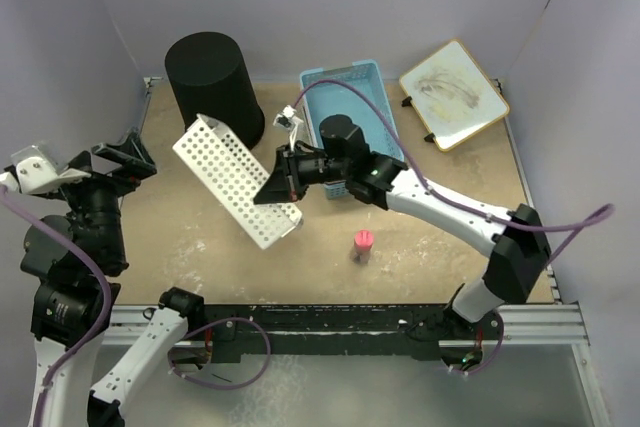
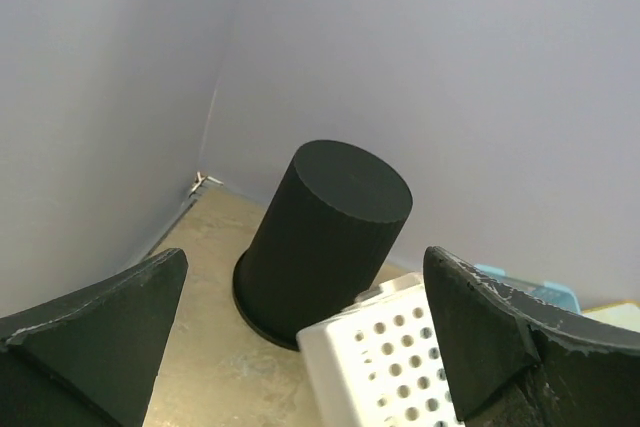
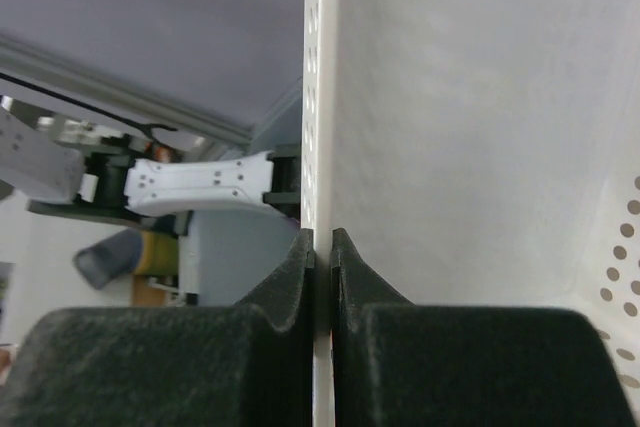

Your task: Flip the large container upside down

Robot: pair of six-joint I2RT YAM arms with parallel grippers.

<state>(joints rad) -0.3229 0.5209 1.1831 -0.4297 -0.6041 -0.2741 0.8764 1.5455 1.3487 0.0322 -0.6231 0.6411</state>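
Observation:
My right gripper should move down and to the left in the top view and let go of the white basket (image 1: 235, 177) on the clear table, because the basket is hanging tilted in the air.
The large container, a black round bucket (image 1: 212, 82), stands at the back left with its wide rim on the table and its closed flat end up; it also shows in the left wrist view (image 2: 325, 237). My right gripper (image 1: 278, 187) is shut on one wall of a white perforated basket (image 1: 235, 177) and holds it tilted above the table, just in front of the bucket. In the right wrist view the gripper (image 3: 322, 242) pinches the basket's thin wall (image 3: 450, 127). My left gripper (image 1: 125, 159) is open and empty at the left, facing the bucket (image 2: 305, 267).
A blue perforated basket (image 1: 355, 112) sits at the back centre, partly under the right arm. A small whiteboard (image 1: 453, 94) leans at the back right. A small pink object (image 1: 363, 244) stands near the front centre. Walls close the left, back and right.

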